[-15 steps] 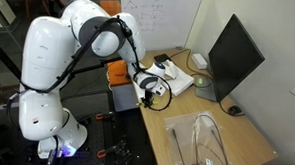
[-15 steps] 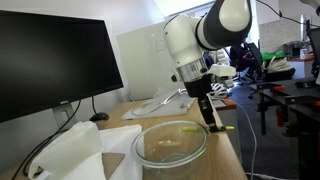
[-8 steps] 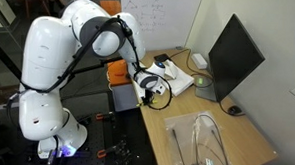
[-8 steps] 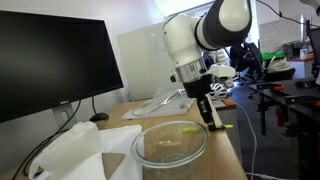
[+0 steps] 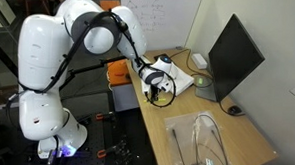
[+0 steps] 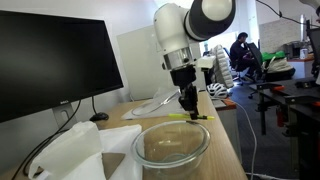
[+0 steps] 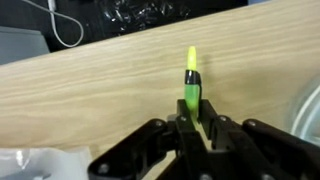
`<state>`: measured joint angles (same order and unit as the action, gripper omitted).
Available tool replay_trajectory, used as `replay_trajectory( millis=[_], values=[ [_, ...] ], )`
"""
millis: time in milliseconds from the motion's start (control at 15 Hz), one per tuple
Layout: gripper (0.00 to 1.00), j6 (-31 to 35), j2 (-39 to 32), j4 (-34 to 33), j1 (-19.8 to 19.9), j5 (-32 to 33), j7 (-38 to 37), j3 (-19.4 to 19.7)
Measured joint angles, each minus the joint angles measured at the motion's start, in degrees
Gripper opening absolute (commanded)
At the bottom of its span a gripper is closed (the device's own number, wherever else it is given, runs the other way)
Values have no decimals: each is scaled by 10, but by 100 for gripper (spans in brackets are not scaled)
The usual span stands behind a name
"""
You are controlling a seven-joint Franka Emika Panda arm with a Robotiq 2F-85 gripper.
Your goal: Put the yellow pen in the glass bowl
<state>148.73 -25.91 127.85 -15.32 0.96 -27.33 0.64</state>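
Observation:
My gripper should first lift the yellow pen [image 6: 198, 117] a little, then carry the pen outward to get over the opening of the glass bowl.
My gripper [image 7: 193, 112] is shut on the yellow pen [image 7: 191, 72], a short yellow-green stick with a dark band that pokes out past the fingertips over the wooden desk. In an exterior view the gripper [image 6: 188, 101] hangs just beyond the far rim of the glass bowl [image 6: 170, 146], with the pen [image 6: 198, 117] lying level at its tips, above the desk. The gripper [image 5: 158, 88] also shows in the other exterior view. The bowl's rim [image 7: 311, 108] shows at the right edge of the wrist view.
A black monitor [image 6: 50, 65] stands on the desk behind the bowl. A crumpled white sheet [image 6: 70, 150] lies beside the bowl. White papers and devices [image 5: 173, 72] lie at the desk's far end. The desk edge [image 7: 120, 48] runs along the top of the wrist view.
The arm has swung the gripper with the pen along the desk toward the bowl and slightly upward. The gripper has closed on the pen.

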Motion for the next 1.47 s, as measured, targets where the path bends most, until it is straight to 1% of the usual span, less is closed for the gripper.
replay_trajectory(
  millis=[200, 333, 600, 867, 933, 1000, 1067, 1267, 1333, 1400, 1467],
  values=[
    [5, -2, 30, -17, -6, -7, -17, -13],
    [5, -3, 43, -31, -16, -8, -41, -23],
    [5, -17, 44, -68, -39, -39, -97, -48],
    [5, -17, 28, -88, -64, -41, -150, -51],
    [44, -17, 22, -91, -66, -41, -159, -51],
    [44, -17, 17, -93, -67, -41, -164, -51],
    [50, -17, 12, -96, -67, -41, -166, -51],
    [73, -18, 8, -100, -66, -41, -166, -50],
    [80, -20, 8, -102, -65, -41, -166, -50],
    [88, -23, 10, -103, -62, -43, -161, -51],
    [95, -27, 13, -104, -59, -50, -149, -53]
  ],
)
